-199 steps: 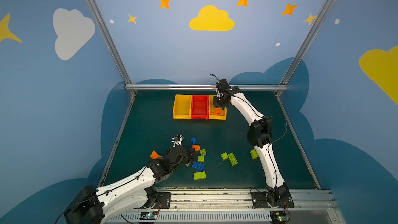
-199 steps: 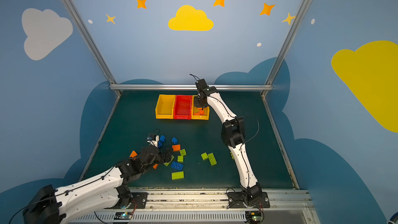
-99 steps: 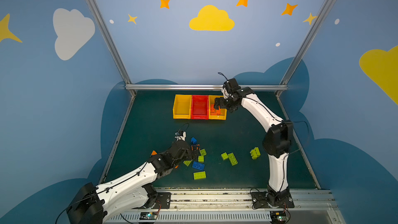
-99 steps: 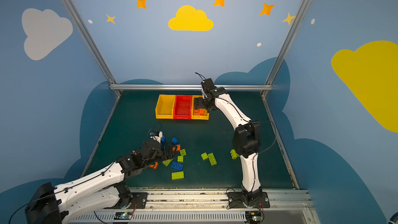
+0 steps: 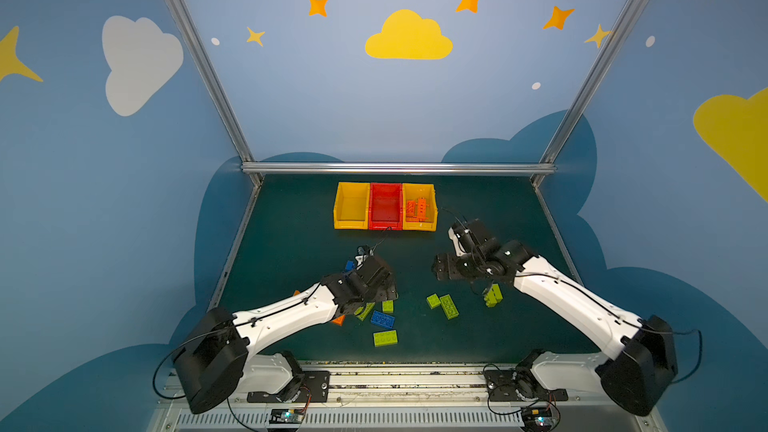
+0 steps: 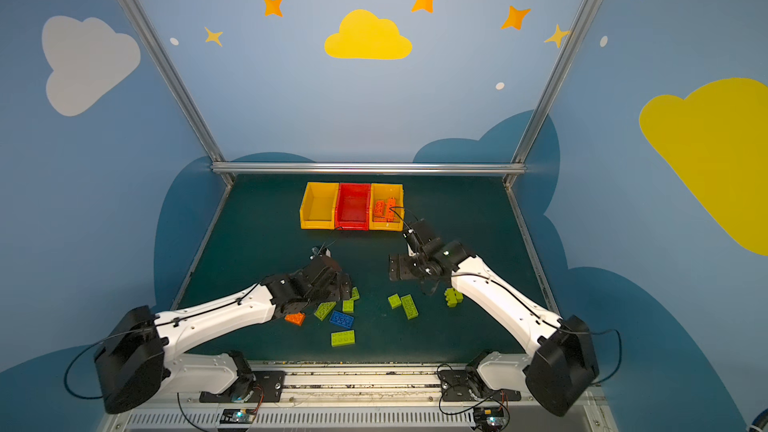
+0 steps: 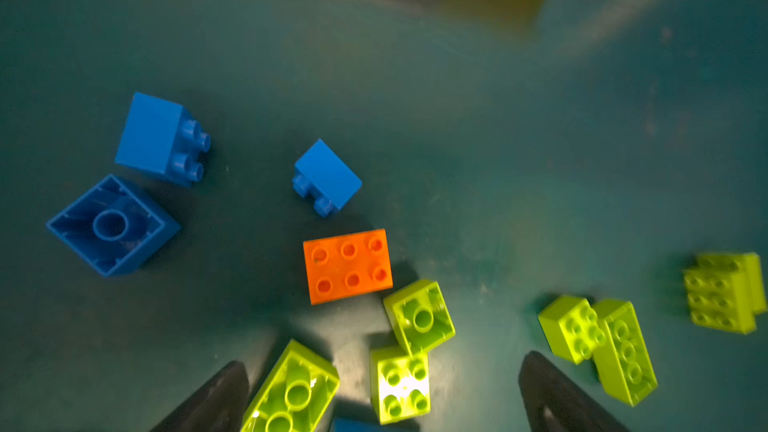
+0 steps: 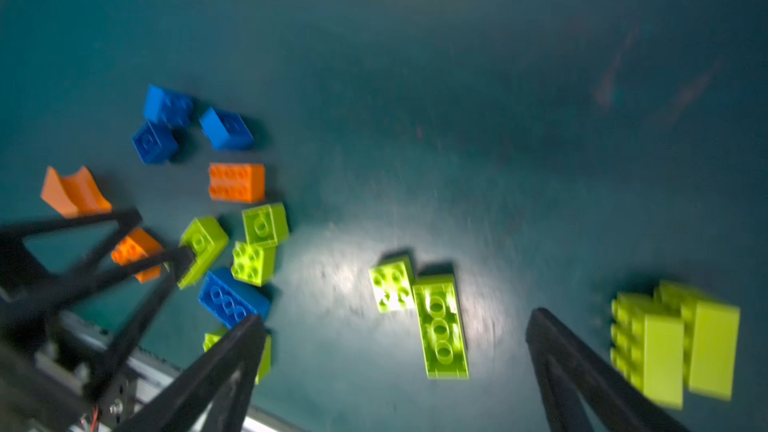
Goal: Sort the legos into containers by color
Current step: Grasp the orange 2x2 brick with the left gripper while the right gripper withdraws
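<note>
I should move my left gripper outward and down to the orange brick (image 7: 348, 266) next, as the brick lies outward and below. Its open fingers should be astride the brick's short ends and facing them.
Three containers stand side by side at the back: a yellow bin (image 5: 351, 206), a red bin (image 5: 385, 206) and a yellow bin (image 5: 428, 218) holding orange legos (image 5: 417, 208). Loose legos lie on the mat. My left gripper (image 7: 384, 361) hangs open and empty low over lime bricks (image 7: 401, 384), with an orange brick (image 7: 348, 266) and blue bricks (image 7: 162, 139) beyond its fingertips. My right gripper (image 8: 395, 317) is open and empty, high above a long lime brick (image 8: 440, 326) and a small one (image 8: 390, 284). A lime stack (image 8: 673, 342) lies outside one finger.
A blue long brick (image 5: 382, 320), a lime brick (image 5: 385, 338) and an orange brick (image 6: 295, 318) lie near the front. An orange arch piece (image 8: 75, 193) lies beside my left arm. Metal frame rails (image 5: 397, 168) and blue walls enclose the green mat (image 5: 291, 234).
My right gripper has swung back from over the right yellow bin to above the lime bricks in the middle, and its jaws have opened. My left gripper has shifted a little over the pile.
</note>
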Robot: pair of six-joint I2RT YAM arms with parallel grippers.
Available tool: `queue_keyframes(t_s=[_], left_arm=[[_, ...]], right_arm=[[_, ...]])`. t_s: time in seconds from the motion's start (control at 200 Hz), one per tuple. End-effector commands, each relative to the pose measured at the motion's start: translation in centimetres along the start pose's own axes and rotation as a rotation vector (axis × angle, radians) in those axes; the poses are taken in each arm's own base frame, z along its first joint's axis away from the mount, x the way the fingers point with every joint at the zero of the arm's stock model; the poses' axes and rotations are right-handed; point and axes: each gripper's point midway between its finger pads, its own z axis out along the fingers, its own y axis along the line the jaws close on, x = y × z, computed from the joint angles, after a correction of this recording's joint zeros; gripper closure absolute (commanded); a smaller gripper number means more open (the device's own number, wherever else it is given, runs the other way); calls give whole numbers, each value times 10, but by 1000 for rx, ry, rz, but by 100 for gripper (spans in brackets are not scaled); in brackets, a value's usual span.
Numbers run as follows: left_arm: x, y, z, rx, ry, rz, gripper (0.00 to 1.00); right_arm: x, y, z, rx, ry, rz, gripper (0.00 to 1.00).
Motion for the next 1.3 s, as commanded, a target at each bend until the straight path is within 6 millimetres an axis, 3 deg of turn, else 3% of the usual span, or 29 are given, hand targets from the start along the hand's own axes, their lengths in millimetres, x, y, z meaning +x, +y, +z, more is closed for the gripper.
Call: queue_keyframes(t_s=[0.0,0.25,0.541,0.911,1.001,1.296], left_arm=[[-2,12,8,-121,31,2,0],[-2,13,36,-189,104,13,10],[-3,26,55,-216,148,-24,20],[3,25,72,-223,183,-12,26],[7,28,77,-237,202,-13,31],[13,33,79,-266,231,-8,69]], right_arm=[[2,-2,-14,-22,-77,45,4],[13,-11,-33,-48,-140,62,4],[19,-15,-27,-44,-134,61,4],[25,-16,-20,-39,-102,55,3],[26,-17,-21,-37,-102,56,3],[27,-18,-28,-50,-122,68,3]])
